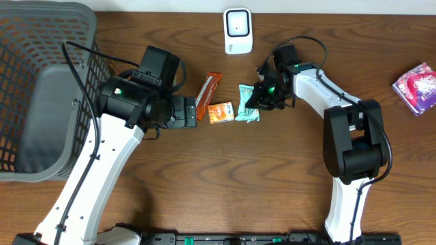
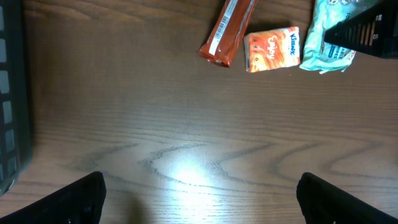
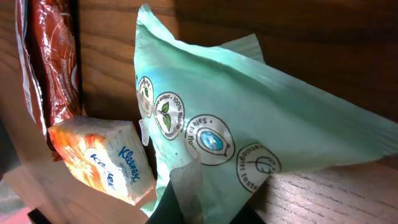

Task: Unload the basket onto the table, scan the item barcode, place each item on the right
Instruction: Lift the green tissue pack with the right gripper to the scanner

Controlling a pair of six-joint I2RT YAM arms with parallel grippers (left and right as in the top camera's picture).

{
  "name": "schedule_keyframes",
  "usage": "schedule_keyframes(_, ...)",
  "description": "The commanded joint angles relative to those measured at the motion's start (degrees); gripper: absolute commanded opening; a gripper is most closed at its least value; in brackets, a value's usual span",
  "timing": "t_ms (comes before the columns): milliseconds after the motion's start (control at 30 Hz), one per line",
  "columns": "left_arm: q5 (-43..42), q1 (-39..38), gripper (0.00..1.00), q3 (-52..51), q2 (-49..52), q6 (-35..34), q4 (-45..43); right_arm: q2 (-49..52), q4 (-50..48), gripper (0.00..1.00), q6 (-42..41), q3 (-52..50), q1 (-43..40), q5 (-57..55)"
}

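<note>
I need to move my right gripper up and outward to the scanner (image 1: pixel 238 30), then cross to the right and release, since bare wood by the pink packet is to the right of my right gripper in the overhead view.
A mint-green packet (image 1: pixel 246 109) lies on the wooden table beside an orange Kleenex pack (image 1: pixel 221 112) and a red-brown snack bar (image 1: pixel 209 90). My right gripper (image 1: pixel 259 97) is shut on the green packet's right edge. In the right wrist view the green packet (image 3: pixel 249 118) fills the frame, its edge pinched in the right gripper (image 3: pixel 199 208). The white scanner (image 1: pixel 238 30) lies flat at the back edge, its window facing up. My left gripper (image 1: pixel 184 112) hovers open left of the items, its fingers (image 2: pixel 81 199) wide apart over bare wood.
A grey mesh basket (image 1: pixel 41 88) takes up the far left. A pink patterned packet (image 1: pixel 417 86) lies at the far right. The left wrist view shows the snack bar (image 2: pixel 227 31), the Kleenex pack (image 2: pixel 271 48) and the green packet (image 2: pixel 323 43) in a row.
</note>
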State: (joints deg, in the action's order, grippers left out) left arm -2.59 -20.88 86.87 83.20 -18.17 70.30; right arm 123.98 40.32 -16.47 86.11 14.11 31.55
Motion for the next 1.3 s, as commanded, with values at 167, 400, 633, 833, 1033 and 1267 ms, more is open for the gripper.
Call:
schedule_keyframes(167, 0.9, -0.02, 0.98, 0.35, 0.07, -0.07, 0.2, -0.68, 5.33, 0.01, 0.22, 10.03, 0.24, -1.22)
schedule_keyframes(400, 0.9, -0.02, 0.98, 0.35, 0.07, -0.07, 0.2, -0.68, 3.87, 0.01, -3.26, 18.43, 0.09, -1.2)
schedule_keyframes(633, 0.9, -0.02, 0.98, 0.35, 0.07, -0.07, 0.2, -0.61, -9.55, 0.01, -13.53, 19.32, 0.59, -2.73)
schedule_keyframes(833, 0.9, -0.02, 0.98, 0.35, 0.07, -0.07, 0.2, -0.35, -20.98, 0.01, -19.5, 19.32, 1.99, -7.93)
schedule_keyframes(1033, 0.9, -0.02, 0.98, 0.35, 0.07, -0.07, 0.2, 0.9, -30.36, 0.01, -24.92, 19.32, 2.45, -13.44)
schedule_keyframes(1267, 0.9, -0.02, 0.98, 0.35, 0.07, -0.07, 0.2, 4.72, -37.13, 0.01, -30.23, 19.32, 2.43, -14.12)
